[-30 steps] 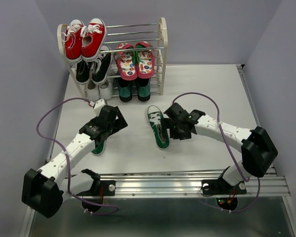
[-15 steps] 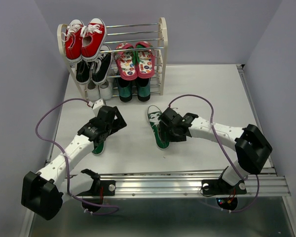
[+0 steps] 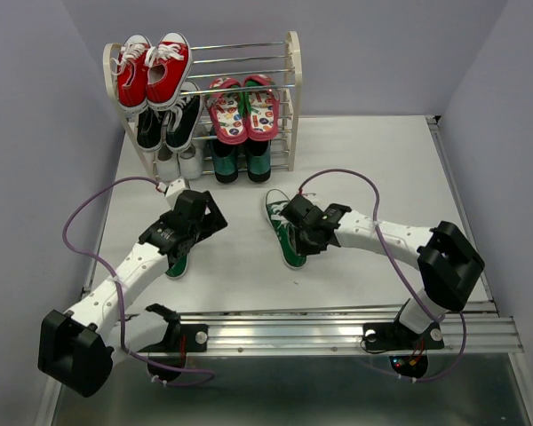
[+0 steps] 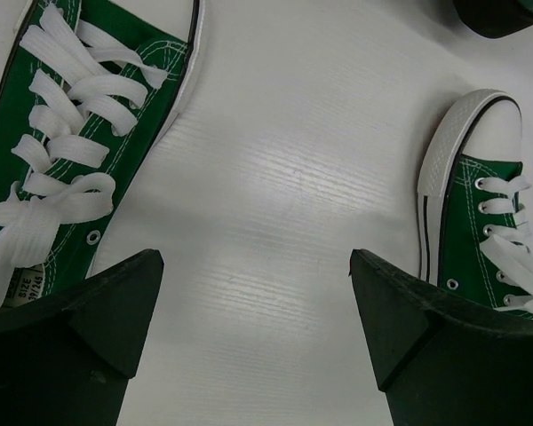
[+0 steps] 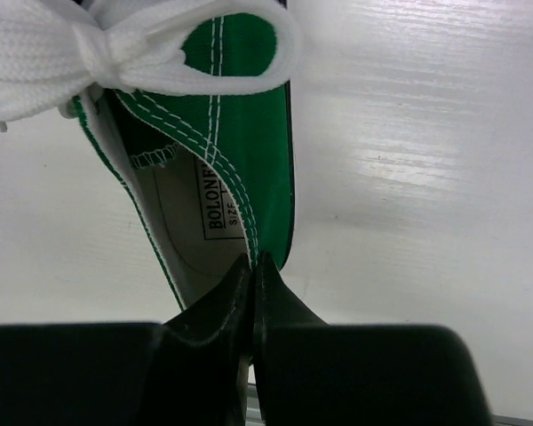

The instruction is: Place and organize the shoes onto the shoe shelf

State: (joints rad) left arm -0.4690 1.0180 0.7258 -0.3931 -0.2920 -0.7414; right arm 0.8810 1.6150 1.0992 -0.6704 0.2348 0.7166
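Observation:
I should lift the sneaker up and outward with my right gripper and release it there, because the empty top rods above the flip-flops are higher than the gripper and farther outward.
One green canvas sneaker (image 3: 286, 238) lies on the table, toe toward the shoe shelf (image 3: 292, 89). My right gripper (image 3: 295, 224) is shut on the heel-side wall of this sneaker (image 5: 240, 133), with the green canvas pinched between the closed fingertips of the right gripper (image 5: 253, 259). Its mate (image 3: 178, 264) lies to the left, partly hidden under my left arm. My left gripper (image 3: 206, 216) hangs open over bare table, and between the jaws of the left gripper (image 4: 258, 266) is nothing. One sneaker (image 4: 80, 151) shows at its left and the other (image 4: 484, 222) at its right. Pink-red flip-flops (image 3: 244, 108) and dark green loafers (image 3: 242, 160) sit on the shelf.
Red sneakers (image 3: 153, 69) rest on the shelf's top left, with black sneakers (image 3: 167, 124) below them. Purple cables loop over both arms. A metal rail (image 3: 338, 324) runs along the near table edge.
My right gripper has moved left onto the green sneaker's heel and shut on its wall. The left arm shifted only slightly and stayed open.

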